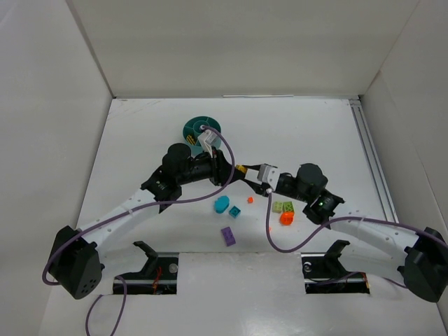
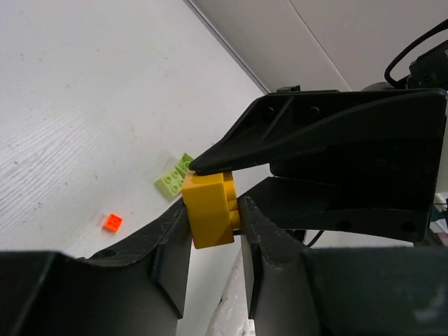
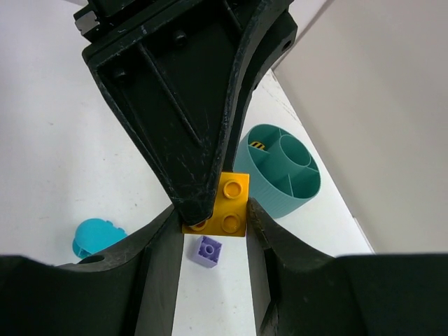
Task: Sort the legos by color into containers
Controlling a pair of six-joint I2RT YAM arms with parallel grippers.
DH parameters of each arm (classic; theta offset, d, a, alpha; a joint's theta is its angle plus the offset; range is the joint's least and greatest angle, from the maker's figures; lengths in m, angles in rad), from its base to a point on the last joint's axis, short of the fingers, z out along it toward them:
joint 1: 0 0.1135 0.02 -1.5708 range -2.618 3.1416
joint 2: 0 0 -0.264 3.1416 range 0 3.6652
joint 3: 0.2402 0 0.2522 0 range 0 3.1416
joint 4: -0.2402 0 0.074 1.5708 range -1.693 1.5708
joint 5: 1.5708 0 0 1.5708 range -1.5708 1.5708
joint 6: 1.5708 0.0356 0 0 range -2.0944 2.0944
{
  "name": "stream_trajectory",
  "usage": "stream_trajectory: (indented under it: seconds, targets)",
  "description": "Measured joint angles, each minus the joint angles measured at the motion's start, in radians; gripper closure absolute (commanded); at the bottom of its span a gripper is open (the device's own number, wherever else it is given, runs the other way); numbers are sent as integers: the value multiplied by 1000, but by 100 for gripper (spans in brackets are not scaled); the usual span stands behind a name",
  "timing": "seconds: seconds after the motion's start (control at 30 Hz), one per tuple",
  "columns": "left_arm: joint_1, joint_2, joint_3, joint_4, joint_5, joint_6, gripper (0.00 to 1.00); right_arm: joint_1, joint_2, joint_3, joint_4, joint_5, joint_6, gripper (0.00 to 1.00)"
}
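My left gripper holds the yellow brick. Next, it will swing outward and turn toward the dish, bringing the brick over the wedge that has the yellow-black piece (image 1: 190, 138).
A yellow brick (image 1: 241, 169) hangs above the table between both grippers. My left gripper (image 1: 235, 167) is shut on it; in the left wrist view (image 2: 213, 227) the brick (image 2: 208, 210) sits between my fingers. My right gripper (image 1: 248, 173) also closes on it; in the right wrist view (image 3: 213, 227) the brick (image 3: 232, 203) spans my fingers, and a left finger covers its corner. The round teal dish (image 1: 189, 130) stands behind the left gripper, and also shows in the right wrist view (image 3: 280, 199). A small purple brick (image 3: 208, 250) lies on the table below.
Loose on the table: a teal round piece (image 1: 222, 204), a small teal bit (image 1: 234, 211), a small orange bit (image 1: 250, 200), lime bricks (image 1: 283, 207), an orange brick (image 1: 286, 218), a purple brick (image 1: 227, 236). A yellow-black piece (image 3: 259, 145) lies in one wedge of the dish.
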Motion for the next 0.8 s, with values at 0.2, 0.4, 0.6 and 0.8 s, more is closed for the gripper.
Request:
stream_trajectory:
  seconds: [0.2, 0.4, 0.6, 0.8]
  targets:
    - [-1, 0, 8, -38, -35, 2, 100, 0, 0, -6, 7, 35, 2, 26]
    - [43, 1, 90, -181, -169, 9, 100, 0, 0, -2, -60, 192, 33, 0]
    - [221, 30, 189, -313, -374, 17, 100, 0, 1, 26, -211, 404, 78, 0]
    - [371, 232, 385, -413, -498, 19, 100, -51, 22, 63, -334, 514, 106, 0]
